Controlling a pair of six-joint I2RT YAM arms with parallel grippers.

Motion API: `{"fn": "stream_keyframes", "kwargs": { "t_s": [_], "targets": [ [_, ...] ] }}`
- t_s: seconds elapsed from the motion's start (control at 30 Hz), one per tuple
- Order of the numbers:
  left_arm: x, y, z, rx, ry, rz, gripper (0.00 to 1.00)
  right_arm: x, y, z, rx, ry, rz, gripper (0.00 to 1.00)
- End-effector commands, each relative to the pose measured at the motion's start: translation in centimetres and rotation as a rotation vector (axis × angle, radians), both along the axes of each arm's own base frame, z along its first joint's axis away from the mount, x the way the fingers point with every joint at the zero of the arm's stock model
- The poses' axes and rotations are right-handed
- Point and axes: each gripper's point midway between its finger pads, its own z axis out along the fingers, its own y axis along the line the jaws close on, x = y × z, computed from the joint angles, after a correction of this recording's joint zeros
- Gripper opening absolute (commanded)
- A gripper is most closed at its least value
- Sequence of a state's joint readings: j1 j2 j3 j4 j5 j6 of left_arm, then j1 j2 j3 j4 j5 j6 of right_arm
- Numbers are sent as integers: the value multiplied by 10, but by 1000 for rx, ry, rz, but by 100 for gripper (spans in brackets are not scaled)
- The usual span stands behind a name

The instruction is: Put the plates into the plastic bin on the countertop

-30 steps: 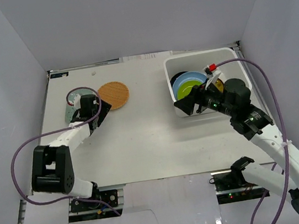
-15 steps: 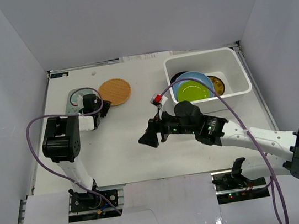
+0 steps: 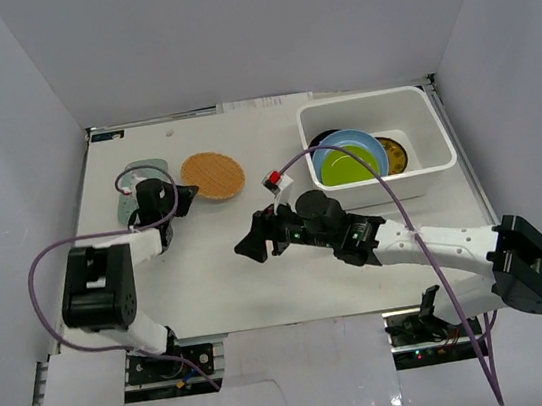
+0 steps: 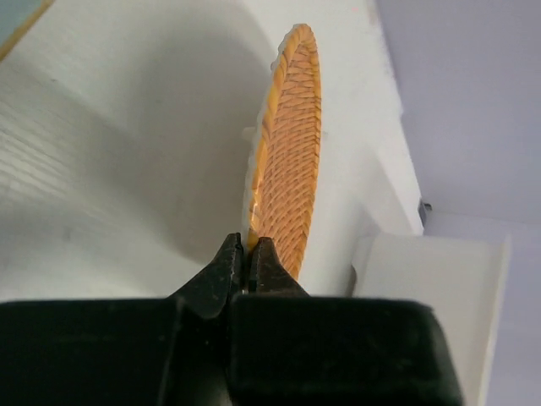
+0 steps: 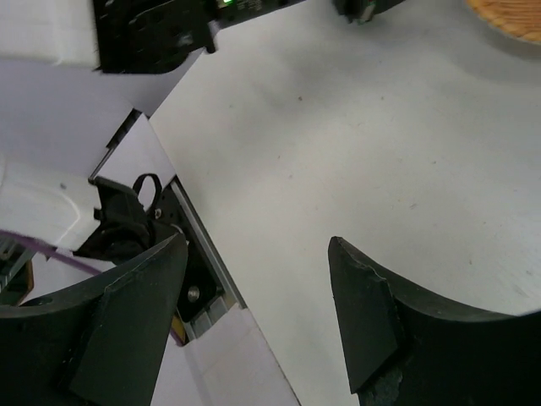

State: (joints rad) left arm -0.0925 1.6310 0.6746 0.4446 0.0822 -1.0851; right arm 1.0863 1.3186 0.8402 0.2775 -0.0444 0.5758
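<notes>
Next, my right gripper reaches left in the top view and down around the teal plate's edge (image 3: 167, 171), as it lies that way, still outside the bin (image 3: 437, 129).
My left gripper (image 3: 182, 197) is shut on the near edge of the woven tan plate (image 3: 214, 175), which is held raised above the back left of the table (image 3: 262, 285). In the left wrist view the left gripper (image 4: 249, 246) pinches the rim, and the woven plate (image 4: 292, 144) stands edge-on. A pale teal plate (image 3: 141, 171) lies partly under the left arm. The white plastic bin (image 3: 437, 129) at the back right holds black (image 3: 321, 141), light blue (image 3: 344, 144), lime green (image 3: 349, 165) and amber (image 3: 399, 155) plates. My right gripper (image 3: 253, 247) hangs open and empty over mid-table (image 5: 258, 313).
The bin's corner (image 4: 431, 262) shows beyond the woven plate in the left wrist view. The right wrist view takes in the table's near edge with a metal rail (image 5: 199, 262) and part of the left arm (image 5: 152, 34). White walls enclose the table on three sides.
The left gripper closed on the woven plate's edge and the plate shifted slightly right. The right arm swung from the bin leftward to the middle of the table, still open.
</notes>
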Motion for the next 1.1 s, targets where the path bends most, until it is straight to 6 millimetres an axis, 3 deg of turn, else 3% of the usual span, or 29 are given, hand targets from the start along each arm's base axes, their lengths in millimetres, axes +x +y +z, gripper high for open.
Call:
{"fn": "stream_keyframes", "kwargs": {
  "t_s": [0.0, 0.07, 0.1, 0.13, 0.17, 0.23, 0.27, 0.3, 0.33, 0.37, 0.4, 0.43, 0.47, 0.5, 0.53, 0.57, 0.6, 0.63, 0.83, 0.87, 0.9, 1.0, 1.03, 1.07],
  "targets": [
    [-18, 5, 141, 25, -329, -15, 0, 46, -2, 57, 99, -94, -163, 74],
    [-40, 18, 166, 63, -336, 34, 0, 67, 1, 70, 119, -87, -178, 74],
    [-47, 36, 189, 99, -370, 119, 0, 88, -5, 73, 125, -79, -220, 73],
    [-69, 45, 227, 116, -453, 157, 0, 100, -3, 67, 118, -60, -246, 72],
    [-82, 54, 227, 175, -425, 182, 0, 109, -1, 75, 132, -66, -268, 72],
    [-115, 79, 267, 238, -506, 294, 0, 131, 2, 61, 110, -39, -329, 68],
    [-126, 85, 270, 267, -498, 315, 0, 138, 9, 66, 120, -36, -333, 67],
    [-135, 90, 278, 278, -520, 338, 0, 143, 17, 59, 111, -18, -326, 66],
    [-144, 94, 292, 285, -553, 355, 0, 149, 34, 29, 59, 25, -301, 66],
    [-155, 95, 302, 290, -582, 358, 0, 152, 46, 21, 49, 47, -292, 65],
    [-161, 95, 309, 286, -595, 359, 0, 158, 62, 33, 60, 42, -283, 65],
    [-167, 95, 321, 282, -621, 361, 0, 167, 78, -4, -2, 78, -283, 65],
    [-174, 92, 329, 276, -646, 345, 0, 171, 89, -10, -9, 96, -276, 65],
    [-178, 90, 335, 268, -664, 332, 0, 179, 107, 9, 34, 84, -261, 65],
    [-183, 84, 344, 259, -693, 303, 0, 187, 119, -27, -19, 120, -272, 66],
    [-186, 81, 350, 251, -708, 289, 0, 192, 127, -31, -21, 120, -278, 67],
    [-189, 78, 354, 241, -723, 273, 0, 201, 143, -12, 26, 101, -278, 71],
    [-190, 75, 357, 233, -729, 257, 0, 207, 153, -48, -23, 135, -278, 73],
    [-194, 52, 364, 194, -762, 136, 0, 228, 207, -93, 15, 190, -276, 79],
    [-195, 51, 365, 191, -766, 129, 0, 229, 212, -98, 35, 199, -278, 79],
    [-194, 49, 363, 189, -766, 115, 0, 230, 216, -120, 27, 231, -284, 79],
    [-195, 45, 361, 177, -769, 99, 0, 232, 226, -129, 106, 303, -306, 75],
    [-196, 43, 361, 169, -773, 87, 0, 232, 229, -147, 113, 350, -325, 74],
    [-197, 42, 361, 158, -774, 82, 0, 233, 235, -140, 143, 358, -328, 73]
  ]
}}
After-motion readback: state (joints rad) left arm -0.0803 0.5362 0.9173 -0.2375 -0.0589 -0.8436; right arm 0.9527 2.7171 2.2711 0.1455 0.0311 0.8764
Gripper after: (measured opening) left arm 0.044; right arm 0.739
